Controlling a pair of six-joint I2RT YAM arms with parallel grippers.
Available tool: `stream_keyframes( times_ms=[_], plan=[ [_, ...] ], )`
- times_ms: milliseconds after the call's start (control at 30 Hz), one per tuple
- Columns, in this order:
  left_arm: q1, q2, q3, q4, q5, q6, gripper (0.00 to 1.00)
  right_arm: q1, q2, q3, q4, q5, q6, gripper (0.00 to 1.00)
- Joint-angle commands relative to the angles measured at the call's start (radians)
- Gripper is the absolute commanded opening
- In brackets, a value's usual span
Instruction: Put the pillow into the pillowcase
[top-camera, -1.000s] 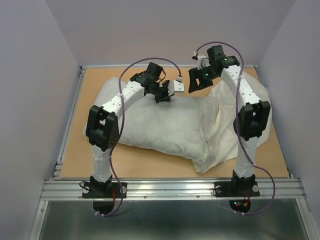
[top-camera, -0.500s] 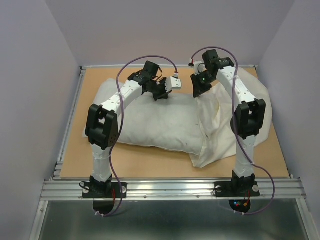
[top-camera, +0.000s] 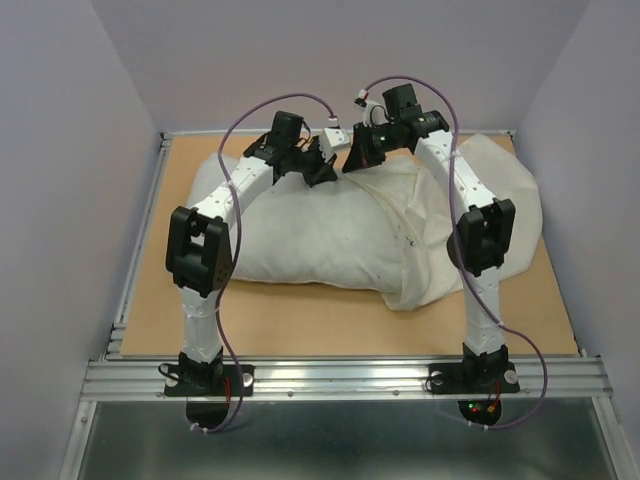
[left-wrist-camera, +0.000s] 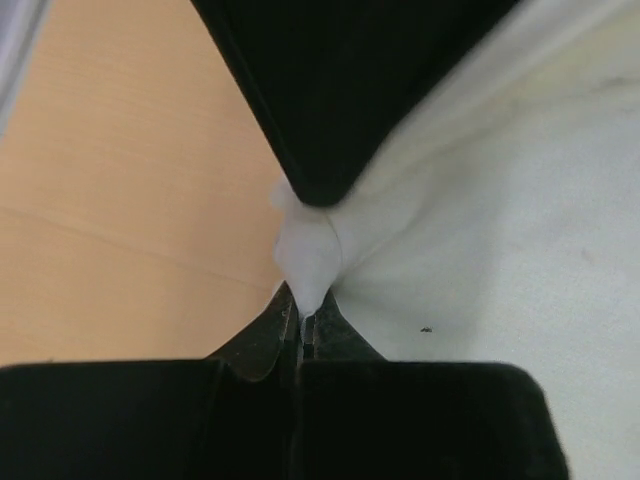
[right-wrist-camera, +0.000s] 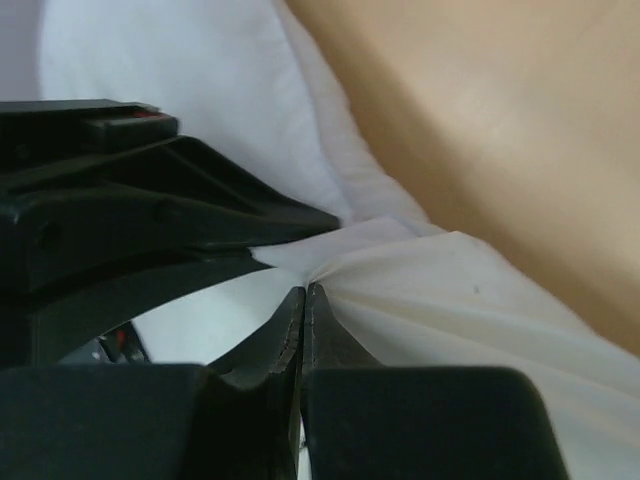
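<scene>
I should pull pillow fabric outward and to the left in the top view with my left gripper next, toward the table's far edge, and let it go, because both grippers nearly touch.
The puffy greyish-white pillow (top-camera: 300, 235) lies across the middle of the table. Its right end sits under the limp cream pillowcase (top-camera: 500, 190), whose edge is drawn leftward over it. At the pillow's far edge my left gripper (top-camera: 325, 168) is shut on a pinch of pillow fabric (left-wrist-camera: 305, 255); in the left wrist view the left gripper (left-wrist-camera: 303, 322) has its tips tight together. Right beside it my right gripper (top-camera: 352, 165) is shut on the pillowcase's edge, and in the right wrist view cream folds (right-wrist-camera: 450, 290) fan out from the right gripper (right-wrist-camera: 305, 292).
The wooden tabletop (top-camera: 300, 315) shows in front of the pillow, with a metal rail (top-camera: 340, 378) at the near edge. Purple walls close in the left, back and right. The two gripper heads nearly touch at the back centre.
My right gripper has closed on the pillowcase's edge and moved left toward the left gripper, dragging the cream fabric over the pillow's right end. The left gripper shifted slightly left and back, still gripping.
</scene>
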Motion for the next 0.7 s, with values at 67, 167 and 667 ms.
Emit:
stream_keyframes(
  times_ms=[67,167,667],
  plan=[
    [0.143,-0.031,-0.031,0.531,0.077,-0.141,0.00,0.060,-0.053,-0.017,0.388,-0.079,0.345,0.01],
    [0.208,-0.028,-0.080,0.628,0.089,-0.721,0.00,0.058,0.012,0.011,0.437,0.039,0.338,0.01],
    [0.133,-0.300,-0.221,0.212,-0.219,-0.013,0.86,-0.061,-0.541,-0.623,0.444,0.412,0.043,0.90]
  ],
)
